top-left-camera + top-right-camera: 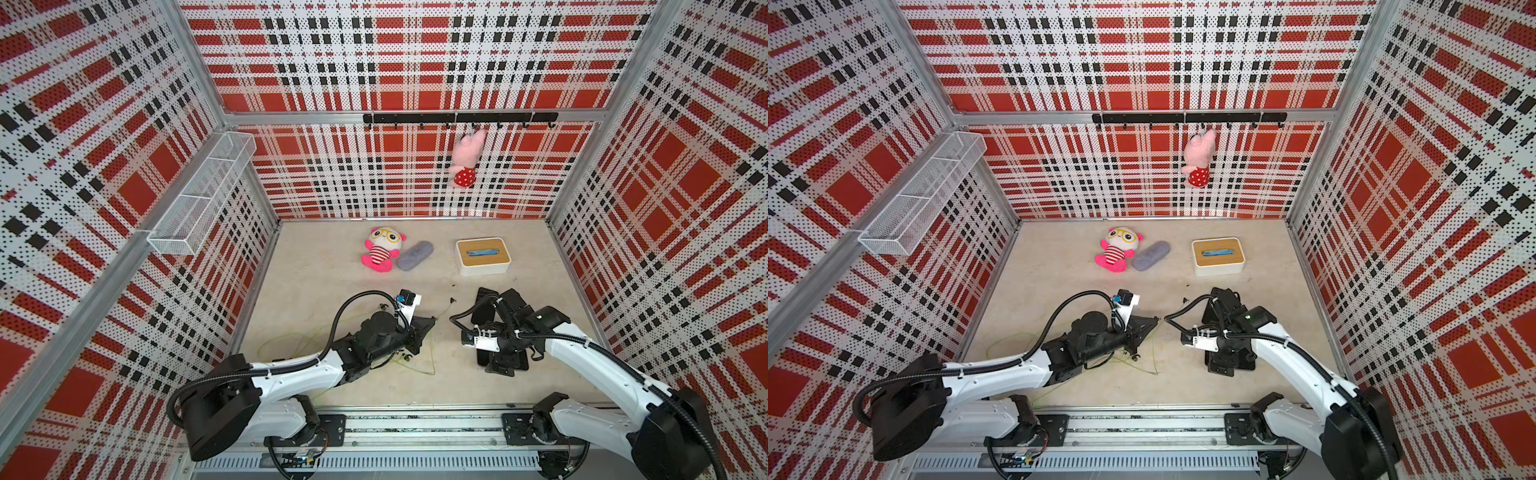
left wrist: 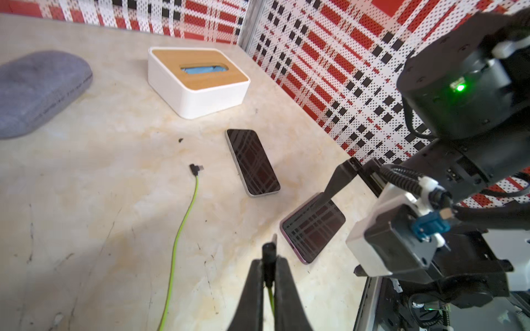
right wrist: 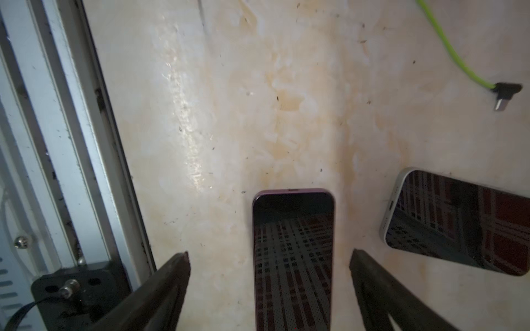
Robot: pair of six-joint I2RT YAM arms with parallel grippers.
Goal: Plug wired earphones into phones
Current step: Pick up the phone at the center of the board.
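Next, my right gripper moves down around the purple-edged phone (image 1: 521, 360) (image 3: 292, 258) and closes on its long edges. The phone lies flat below, between the gripper's open fingers.
My left gripper (image 2: 269, 259) is shut on the small black plug (image 2: 269, 250) of one set of wired earphones; its yellow-green cable (image 2: 271, 301) runs back between the fingers. The plug tip points at the near end of a purple-edged phone (image 2: 312, 227) lying flat. My right gripper (image 3: 269, 253) is open over that phone (image 3: 292, 258), one finger on each side, touching nothing. A silver-edged phone (image 2: 252, 162) lies beside it (image 3: 459, 223). A second plug (image 2: 196, 169) on its green cable (image 2: 183, 226) rests loose on the table.
A white tissue box with a wooden lid (image 1: 483, 256), a grey oval case (image 1: 414, 255) and a pink plush toy (image 1: 380, 249) sit at the back. Loose cable (image 1: 415, 365) trails under my left arm. The aluminium front rail (image 3: 71, 143) runs close by the right gripper.
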